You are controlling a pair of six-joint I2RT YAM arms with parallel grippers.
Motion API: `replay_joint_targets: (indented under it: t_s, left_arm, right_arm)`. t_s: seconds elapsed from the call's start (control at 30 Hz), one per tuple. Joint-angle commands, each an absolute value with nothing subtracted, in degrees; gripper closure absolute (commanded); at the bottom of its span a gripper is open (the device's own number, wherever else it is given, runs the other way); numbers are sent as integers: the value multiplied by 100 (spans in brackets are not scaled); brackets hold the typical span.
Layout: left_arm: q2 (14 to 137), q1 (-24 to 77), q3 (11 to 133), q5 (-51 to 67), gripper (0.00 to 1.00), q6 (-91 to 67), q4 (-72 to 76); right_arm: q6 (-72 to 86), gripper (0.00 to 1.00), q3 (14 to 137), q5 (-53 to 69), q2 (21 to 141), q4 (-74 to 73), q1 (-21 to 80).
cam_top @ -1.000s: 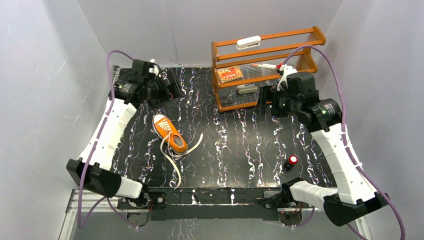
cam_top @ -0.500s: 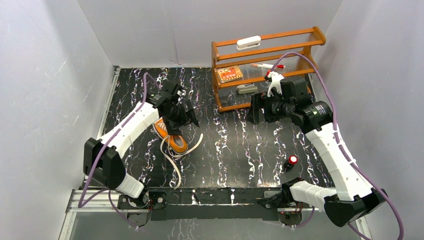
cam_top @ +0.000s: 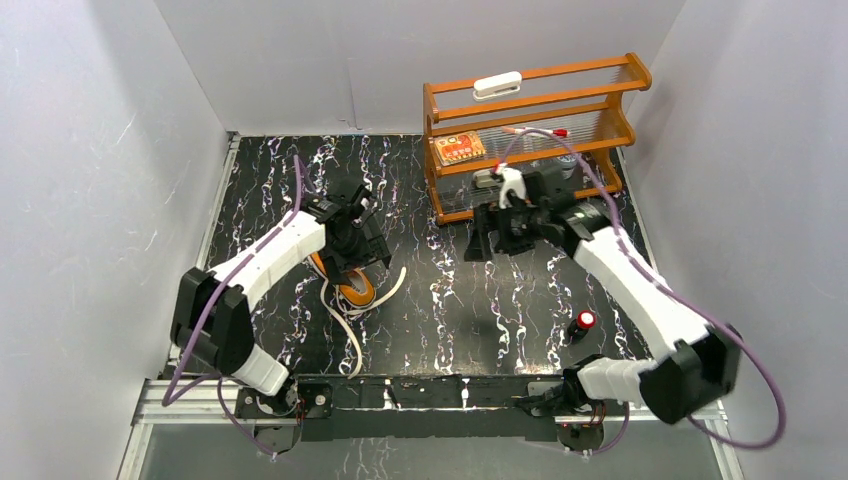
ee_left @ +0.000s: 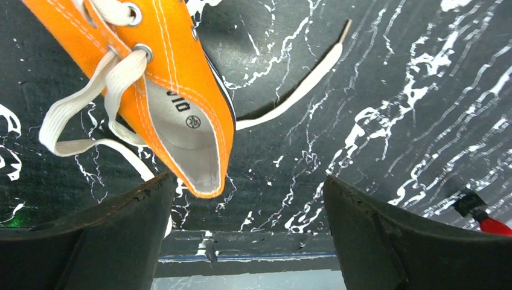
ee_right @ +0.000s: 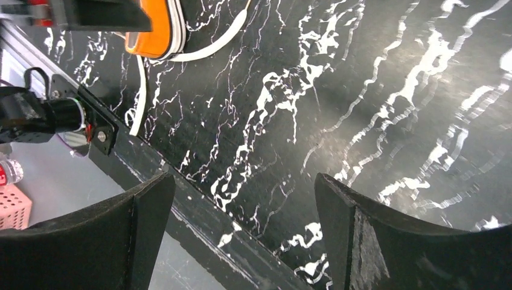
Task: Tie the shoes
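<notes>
My right gripper goes to the left in the top view and down onto the curled lace's loose end (cam_top: pixel 402 275) (ee_right: pixel 243 15) next, since it lies clear of the shoe.
The orange sneaker (cam_top: pixel 356 291) lies on the black marbled table, left of centre, with its laces untied. One white lace (cam_top: pixel 349 335) trails toward the front edge and the other lace end (cam_top: pixel 393 287) curls to the right. My left gripper (cam_top: pixel 362 252) hovers open and empty right over the shoe, hiding its toe half. In the left wrist view the shoe's heel opening (ee_left: pixel 181 121) lies just beyond my open left gripper (ee_left: pixel 246 181). My right gripper (cam_top: pixel 481 243) is open and empty above the table's middle. Its wrist view shows the shoe's heel (ee_right: pixel 158 30) far off, beyond the right gripper (ee_right: pixel 244 178).
A wooden rack (cam_top: pixel 530 130) with small items stands at the back right. A small red-capped object (cam_top: pixel 581 322) sits at the front right, also showing in the left wrist view (ee_left: pixel 483 219). The table's front rail (ee_right: pixel 199 211) lies well in front of the right gripper.
My left arm has swung from the back left corner to over the shoe. My right arm has moved left from the rack toward the middle. The shoe has not moved.
</notes>
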State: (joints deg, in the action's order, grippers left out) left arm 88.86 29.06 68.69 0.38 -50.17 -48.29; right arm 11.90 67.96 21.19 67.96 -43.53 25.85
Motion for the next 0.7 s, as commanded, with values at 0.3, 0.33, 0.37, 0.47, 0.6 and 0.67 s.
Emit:
replay_joint_targets:
  t_s: [0.3,0.33,0.37,0.47,0.6,0.67]
  left_arm:
    - [7172,1450,7246,1189,7,-4233,-5606]
    - [7141,1450,7304,1255,7,-4215,-5675]
    - [7108,1450,7354,1314,6,-4180,-5741]
    - [6944,1450,7459,1345,7,-4078,-5914]
    - [6734,1450,7410,1560,7,-4065,-5978]
    - [6594,1450,7302,1688,7,-4063,-5924]
  right_arm:
    - [3401,17,8014,-643,10148,-3280,4781]
    - [3539,17,8279,-808,10407,-3327,4891]
    - [3677,18,8513,-971,10634,-3428,4988]
    - [4093,20,9067,-1483,11298,-3838,5210]
    - [4499,26,9458,-1657,11930,-4145,5318]
    - [4515,28,9599,-1679,12147,-4129,5359]
